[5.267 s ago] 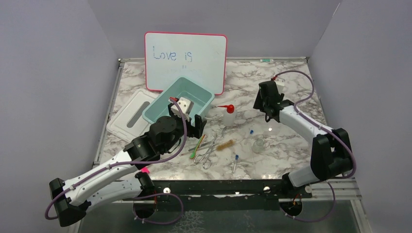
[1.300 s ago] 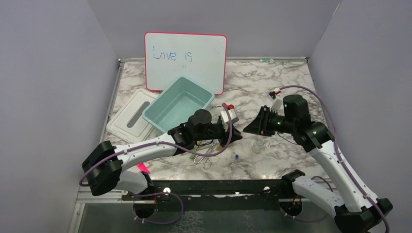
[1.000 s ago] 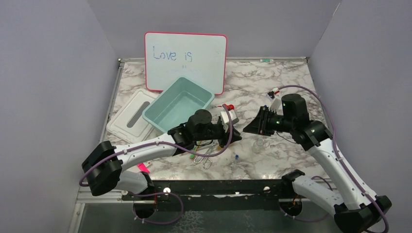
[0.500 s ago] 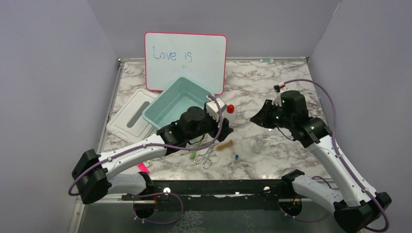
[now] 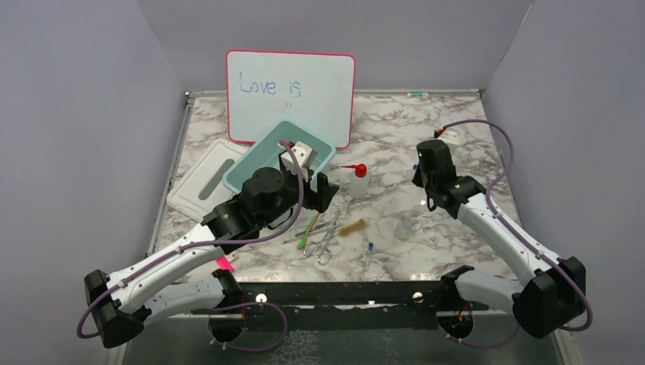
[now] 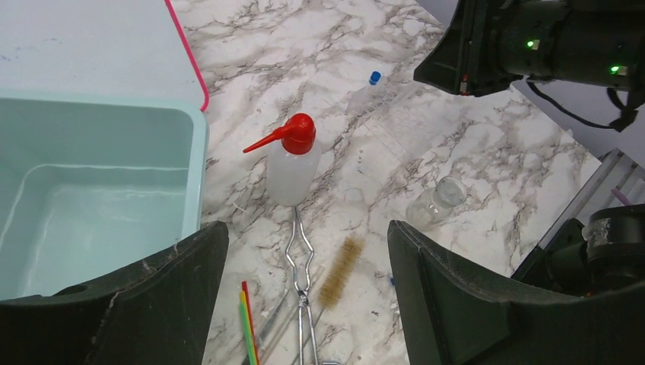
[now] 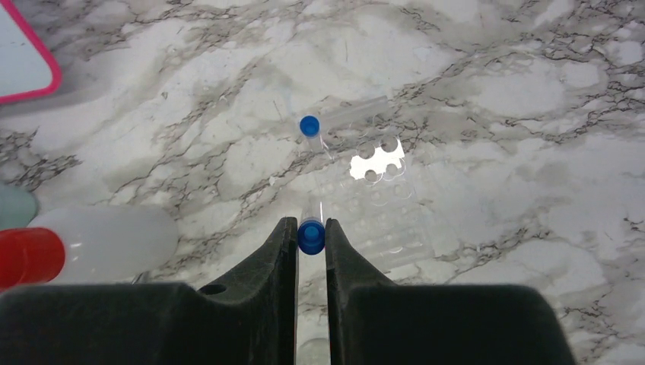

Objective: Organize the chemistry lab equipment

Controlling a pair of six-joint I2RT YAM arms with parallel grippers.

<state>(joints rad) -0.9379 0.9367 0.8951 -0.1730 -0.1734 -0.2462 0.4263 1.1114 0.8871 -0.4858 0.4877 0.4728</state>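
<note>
The tube should go to the open rack hole point(image 7: 325, 162) by the other blue cap, so my right gripper should move outward and down to there to let go of it.
My right gripper point(image 7: 310, 232) is shut on a blue-capped clear tube point(image 7: 310, 236), held above a clear tube rack point(image 7: 380, 209). Another blue-capped tube point(image 7: 309, 125) stands upright in the rack's far end. My left gripper point(image 6: 306, 228) hangs open and empty by the teal bin's point(image 6: 196, 152) corner. Below it are the white squeeze bottle with its red nozzle point(image 6: 293, 163), the metal tongs point(image 6: 300, 266) and the brown brush point(image 6: 340, 262). The small glass flask point(image 6: 437, 201) stands to the right. In the top view the left gripper point(image 5: 323, 190) and the right gripper point(image 5: 420, 176) are well apart.
The pink-framed whiteboard point(image 5: 290, 95) leans at the back. A white lid point(image 5: 207, 181) lies left of the bin point(image 5: 312, 137). Coloured sticks point(image 6: 247, 327) lie beside the tongs. A loose blue-capped tube point(image 5: 368, 252) and a pink marker point(image 5: 226, 265) lie near the front edge.
The two grippers were nose to nose at mid-table. The left one has opened and drawn back toward the bin. The right one has swung away to the back right with the tube.
</note>
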